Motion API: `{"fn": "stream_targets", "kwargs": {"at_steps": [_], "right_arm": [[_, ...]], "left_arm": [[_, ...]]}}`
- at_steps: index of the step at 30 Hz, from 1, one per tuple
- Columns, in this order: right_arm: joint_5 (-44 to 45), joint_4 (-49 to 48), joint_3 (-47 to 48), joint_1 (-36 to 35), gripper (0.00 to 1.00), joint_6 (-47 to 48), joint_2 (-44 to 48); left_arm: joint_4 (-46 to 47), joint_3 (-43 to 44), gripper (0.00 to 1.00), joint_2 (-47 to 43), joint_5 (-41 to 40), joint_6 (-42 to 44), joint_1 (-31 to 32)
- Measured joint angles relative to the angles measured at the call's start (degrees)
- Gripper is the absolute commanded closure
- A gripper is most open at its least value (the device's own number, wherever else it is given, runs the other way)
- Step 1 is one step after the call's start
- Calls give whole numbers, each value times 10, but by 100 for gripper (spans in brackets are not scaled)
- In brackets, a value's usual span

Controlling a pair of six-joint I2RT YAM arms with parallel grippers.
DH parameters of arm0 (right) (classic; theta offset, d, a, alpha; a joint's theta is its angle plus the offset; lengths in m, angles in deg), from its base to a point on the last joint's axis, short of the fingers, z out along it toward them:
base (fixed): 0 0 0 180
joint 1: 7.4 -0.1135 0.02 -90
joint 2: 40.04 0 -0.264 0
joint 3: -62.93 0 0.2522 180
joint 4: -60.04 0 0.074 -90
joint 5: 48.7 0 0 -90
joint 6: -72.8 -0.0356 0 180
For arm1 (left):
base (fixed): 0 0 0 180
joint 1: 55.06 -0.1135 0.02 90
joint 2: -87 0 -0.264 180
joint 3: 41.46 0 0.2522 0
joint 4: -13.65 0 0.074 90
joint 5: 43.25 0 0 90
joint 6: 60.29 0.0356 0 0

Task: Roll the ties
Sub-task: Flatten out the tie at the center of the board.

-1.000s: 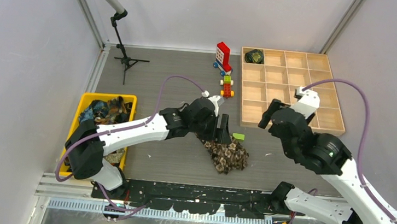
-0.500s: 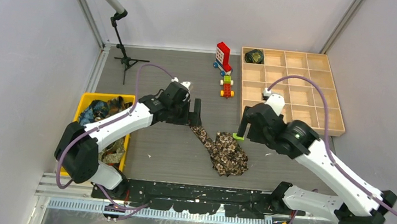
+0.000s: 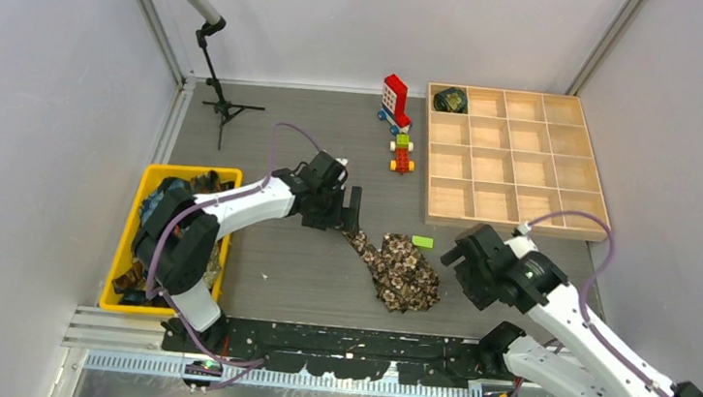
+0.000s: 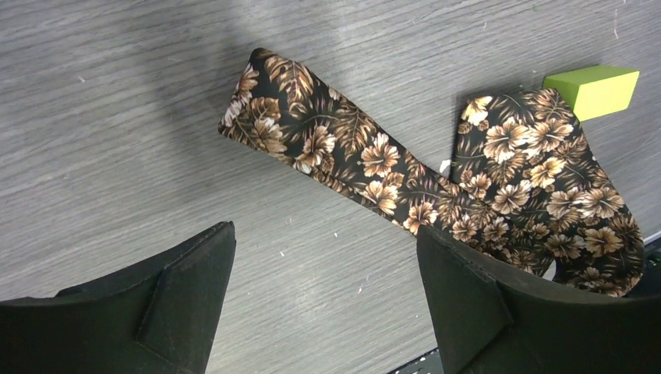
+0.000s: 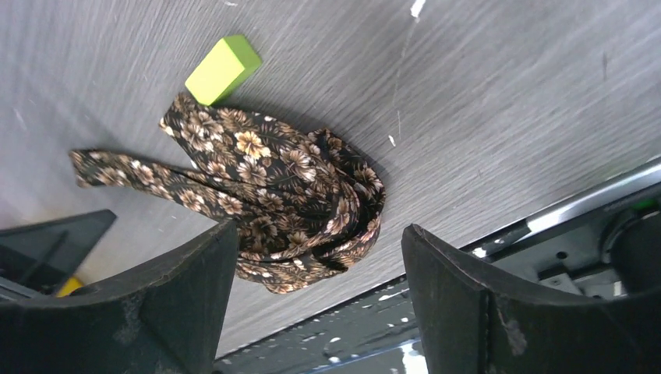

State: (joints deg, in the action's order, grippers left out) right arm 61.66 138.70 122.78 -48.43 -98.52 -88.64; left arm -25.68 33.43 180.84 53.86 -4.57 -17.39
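My right gripper moves down and to the left in the top view onto the raised folds of the tie's bunched wide end (image 3: 430, 290) (image 5: 348, 220) next, since the tie lies crumpled there.
A brown-tan-black floral tie (image 3: 399, 269) lies crumpled on the grey table, its narrow end stretching up-left. It shows in the left wrist view (image 4: 436, 175) and in the right wrist view (image 5: 281, 199). My left gripper (image 3: 349, 208) is open and empty just above the tie's narrow end. My right gripper (image 3: 458, 259) is open and empty to the right of the bunched tie. A rolled tie (image 3: 451, 99) sits in the top-left cell of the wooden tray (image 3: 559, 221). More ties fill the yellow bin (image 3: 169, 198).
A small green block (image 3: 422, 241) lies against the tie's top edge. Red-and-white toy bricks (image 3: 395, 101) and a small toy (image 3: 401, 154) stand left of the tray. A black stand (image 3: 223, 106) is at the back left. The table's front rail (image 3: 344, 339) runs below the tie.
My left gripper moved left and down low over the tie, leaving its narrow end stretched out. My right arm swung down from over the tray to beside the tie's right.
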Motion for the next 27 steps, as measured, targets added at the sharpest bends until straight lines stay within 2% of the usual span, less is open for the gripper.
{"fn": "stream_targets", "kwargs": {"at_steps": [4,9,13,18,23,27], "right_arm": [[-40,-15,-61,42,19,-65,49],[-124,-94,-133,79,19,-104,12],[-167,-146,-152,86,19,-122,-26],[-201,-190,-152,89,31,-132,-58],[-231,-199,-158,89,39,-136,-71],[-240,-173,-162,89,54,-134,-43]], "left_arm": [[23,0,16,20,15,5,-11],[57,0,16,39,43,24,-46],[72,9,22,64,70,51,-66],[87,21,33,95,102,70,-76],[99,21,42,103,126,76,-78],[104,21,52,108,136,77,-78]]}}
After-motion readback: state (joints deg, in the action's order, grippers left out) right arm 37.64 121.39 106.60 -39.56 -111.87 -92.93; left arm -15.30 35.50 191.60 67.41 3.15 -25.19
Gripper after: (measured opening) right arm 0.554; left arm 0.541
